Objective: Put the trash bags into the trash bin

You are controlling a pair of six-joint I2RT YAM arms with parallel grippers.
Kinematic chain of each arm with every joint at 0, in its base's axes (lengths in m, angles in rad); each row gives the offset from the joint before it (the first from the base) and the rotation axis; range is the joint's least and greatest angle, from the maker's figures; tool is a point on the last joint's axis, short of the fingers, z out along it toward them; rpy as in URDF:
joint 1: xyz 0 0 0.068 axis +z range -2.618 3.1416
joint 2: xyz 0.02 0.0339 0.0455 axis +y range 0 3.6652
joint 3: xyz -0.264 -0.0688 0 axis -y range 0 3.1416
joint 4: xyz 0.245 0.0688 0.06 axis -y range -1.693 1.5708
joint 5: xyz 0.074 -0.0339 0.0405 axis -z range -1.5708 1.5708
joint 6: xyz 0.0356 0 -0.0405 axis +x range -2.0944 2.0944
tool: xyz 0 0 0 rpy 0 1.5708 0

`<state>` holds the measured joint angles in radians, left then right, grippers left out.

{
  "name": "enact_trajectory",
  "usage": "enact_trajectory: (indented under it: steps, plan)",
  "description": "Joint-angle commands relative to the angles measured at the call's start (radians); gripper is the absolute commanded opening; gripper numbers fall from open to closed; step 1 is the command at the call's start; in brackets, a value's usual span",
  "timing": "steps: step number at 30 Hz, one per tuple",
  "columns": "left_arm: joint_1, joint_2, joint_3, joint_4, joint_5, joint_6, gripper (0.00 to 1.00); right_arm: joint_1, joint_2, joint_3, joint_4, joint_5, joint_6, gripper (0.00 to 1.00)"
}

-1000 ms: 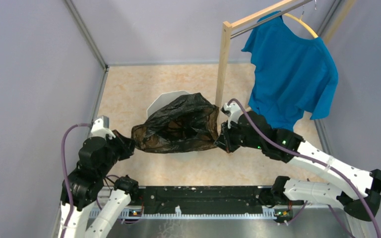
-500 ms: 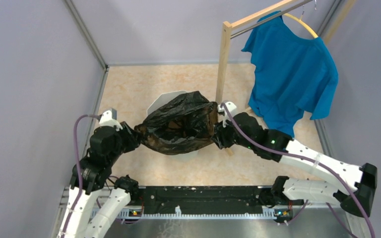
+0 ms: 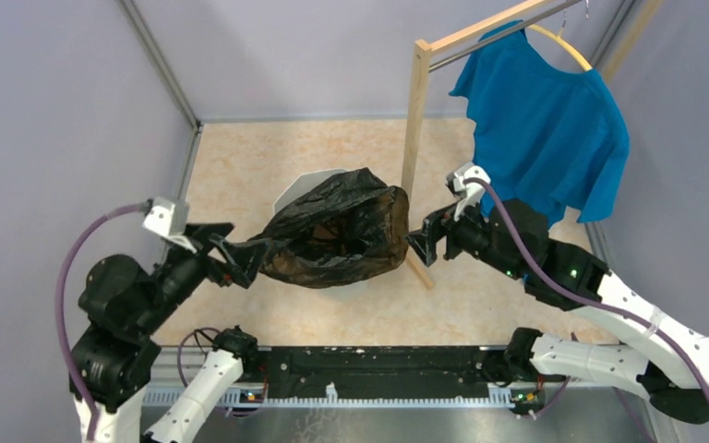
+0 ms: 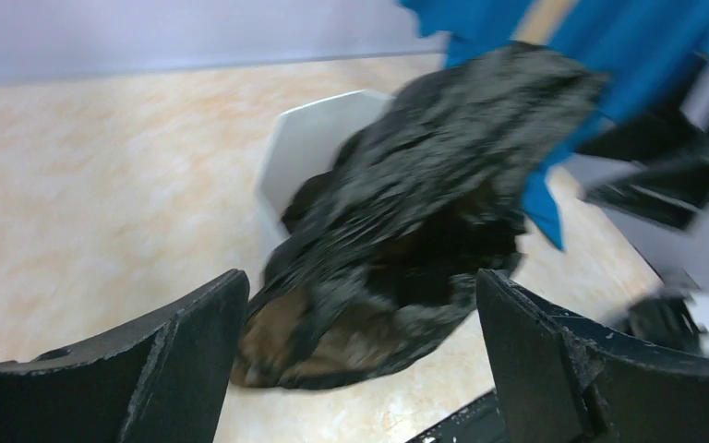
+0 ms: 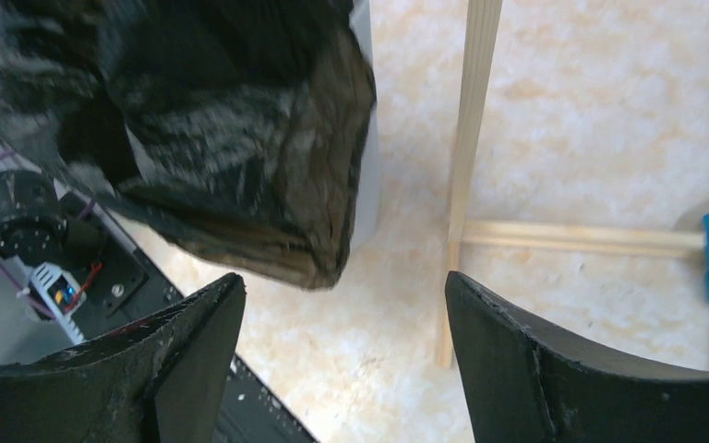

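The white bin's edge shows bare behind the bag's far rim (image 3: 324, 195) (image 4: 401, 114), so my left gripper closes there next. It swings outward and over the bin's opening first.
The black crinkly trash bag (image 3: 337, 231) lies draped over the mouth of the white faceted trash bin (image 3: 300, 189) and hangs down its near side, hiding most of it. My left gripper (image 3: 234, 259) is open just left of the bag's brownish end, holding nothing. My right gripper (image 3: 427, 242) is open a little right of the bag, apart from it. In the left wrist view the bag (image 4: 397, 221) lies ahead of the wide-open left gripper (image 4: 358, 275), over the bin (image 4: 305, 152). In the right wrist view the bag (image 5: 194, 120) hangs beyond the open right gripper (image 5: 343, 277).
A wooden rack post (image 3: 414, 120) stands right behind the bag, close to my right gripper, with its foot bar (image 5: 572, 237) on the floor. A blue shirt (image 3: 545, 138) hangs on the rack at the back right. Grey walls close in both sides.
Both grippers opened and let go of the bag. The left arm rose, and the right arm rose too. The bag stays draped on the bin.
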<state>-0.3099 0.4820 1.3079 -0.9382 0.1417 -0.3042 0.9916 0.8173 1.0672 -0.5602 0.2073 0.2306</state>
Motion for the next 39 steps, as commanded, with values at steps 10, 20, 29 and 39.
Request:
enact_trajectory:
  steps: [10, 20, 29, 39]
  plan:
    - [-0.015, 0.377, 0.001, 0.41, 0.737, 0.373, 0.99, -0.185, 0.115, -0.038, 0.349, -0.399, -0.032, 0.79]
    - [-0.102, 0.521, 0.028, 0.436, 0.667, 0.448, 0.8, -0.266, 0.136, -0.092, 0.446, -0.525, 0.014, 0.68]
    - [-0.122, 0.515, 0.013, 0.506, 0.426, 0.45, 0.39, -0.27, 0.153, -0.125, 0.496, -0.536, 0.033, 0.45]
    - [-0.117, 0.663, 0.085, 0.478, 0.079, 0.379, 0.05, -0.318, 0.219, -0.174, 0.519, -0.544, 0.134, 0.15]
